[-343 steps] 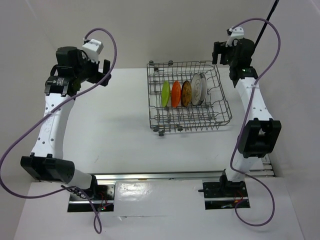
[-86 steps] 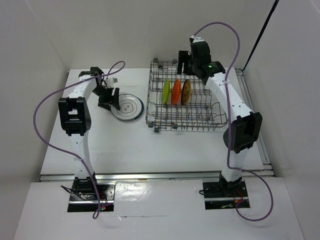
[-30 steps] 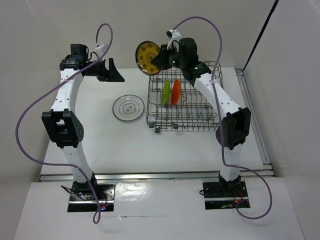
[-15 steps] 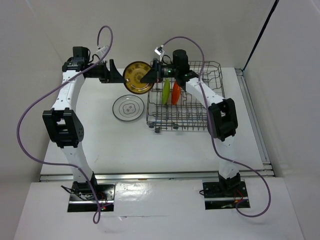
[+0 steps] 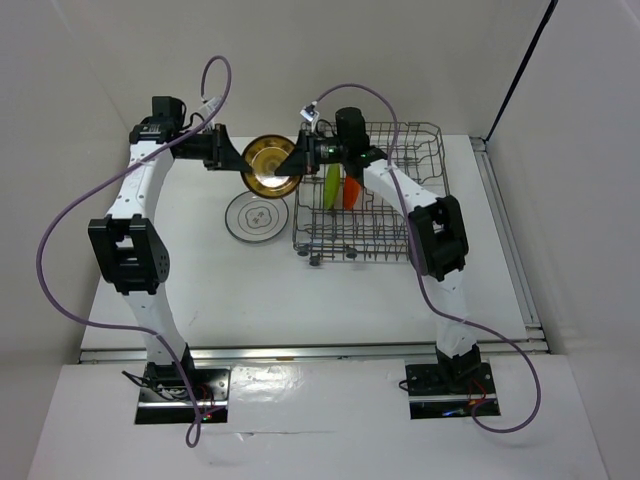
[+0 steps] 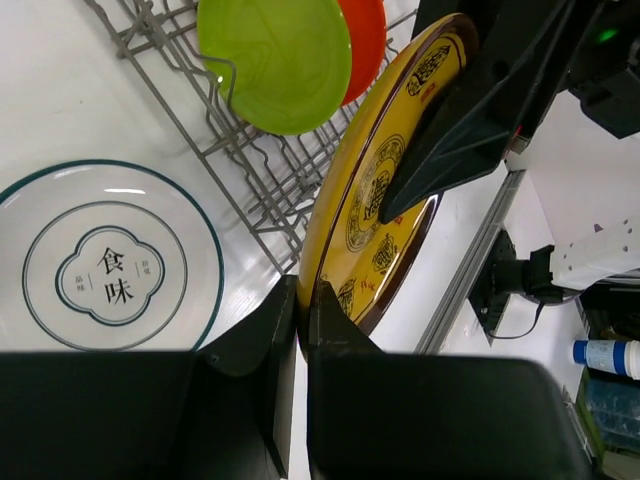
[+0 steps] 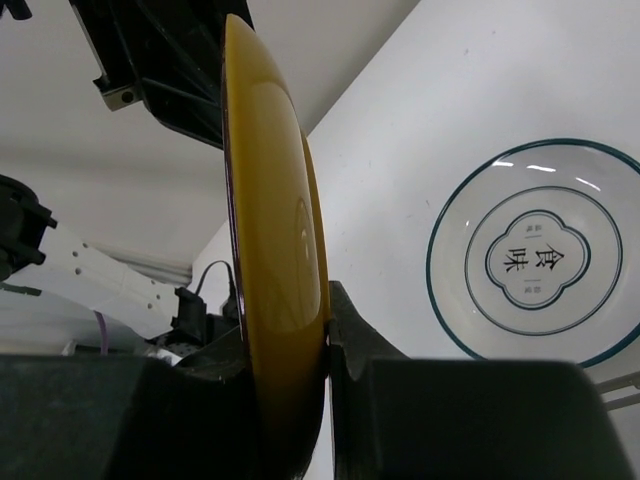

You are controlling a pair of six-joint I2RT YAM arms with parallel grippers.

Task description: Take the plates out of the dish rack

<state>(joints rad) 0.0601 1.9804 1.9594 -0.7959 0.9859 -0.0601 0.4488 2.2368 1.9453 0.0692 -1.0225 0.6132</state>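
My left gripper will next move down, back and to the left in the top view and let go on bare tabletop beside the white plate (image 5: pixel 192 221), because the plate fills the space below.
The patterned yellow-brown plate (image 5: pixel 270 167) hangs on edge in the air, left of the dish rack (image 5: pixel 400 225) and above the table. Both grippers hold it. My left gripper (image 5: pixel 243 160) is shut on its left rim, and in the left wrist view the jaws pinch the plate (image 6: pixel 375 205) at the left gripper (image 6: pixel 301 312). My right gripper (image 5: pixel 297 160) is shut on the opposite rim, its fingers clamping the plate (image 7: pixel 275 250) at the right gripper (image 7: pixel 318 345). A lime green plate (image 5: pixel 329 186) and an orange plate (image 5: pixel 350 189) stand upright in the rack.
A white plate with a dark rim and a line drawing (image 5: pixel 257 215) lies flat on the table just below the held plate, beside the rack's left end. The rack's wire wall (image 6: pixel 250 170) is close to the left gripper.
The right arm carried the yellow-brown plate left and lower, from above the rack's corner to the left gripper. The left gripper went from open to shut on the plate's rim.
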